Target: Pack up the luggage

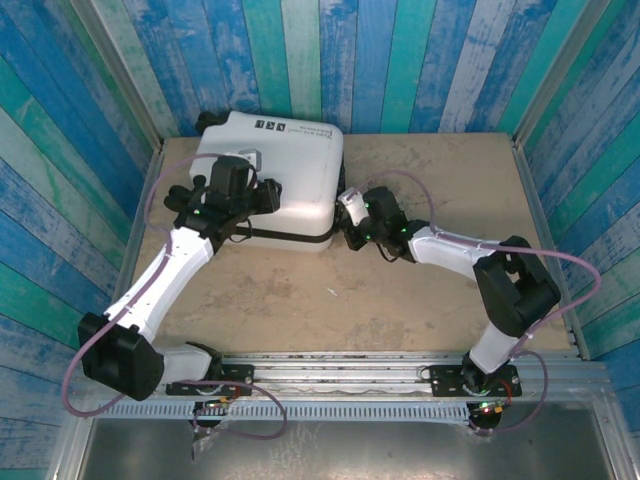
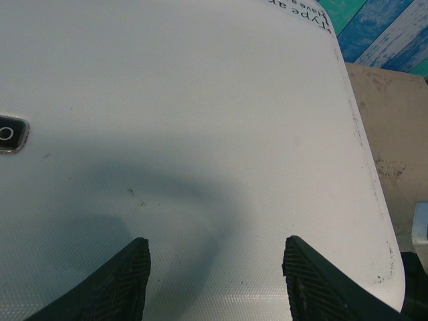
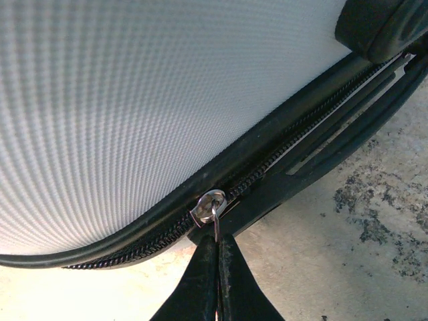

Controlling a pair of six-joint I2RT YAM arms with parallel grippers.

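I need to close the gap next, so my right gripper should pull the thin metal pull outward along the gaping black zipper track (image 1: 342, 178) (image 3: 309, 130) and then release it. The track runs outward from my right gripper.
The luggage (image 1: 290, 170) lies flat at the back left of the table with its white lid down. My left gripper (image 1: 230, 185) rests over the lid's near left part. In the left wrist view, this gripper (image 2: 215, 249) stands open, its dark fingertips (image 2: 134, 257) just above the white shell (image 2: 200, 100), with nothing between them. My right gripper (image 1: 347, 207) is at the suitcase's near right corner. In the right wrist view, it (image 3: 215, 241) is shut on the thin metal pull of the silver zipper slider (image 3: 208, 202). To the right of the slider the black zipper track (image 3: 314, 114) gapes apart.
The tan tabletop (image 1: 420, 290) stretches to the right of and in front of the luggage. Blue and green striped walls (image 1: 560, 110) close in the back and both sides. A black wheel (image 3: 381, 27) sits at the suitcase corner. A metal rail (image 1: 340, 365) runs along the near edge.
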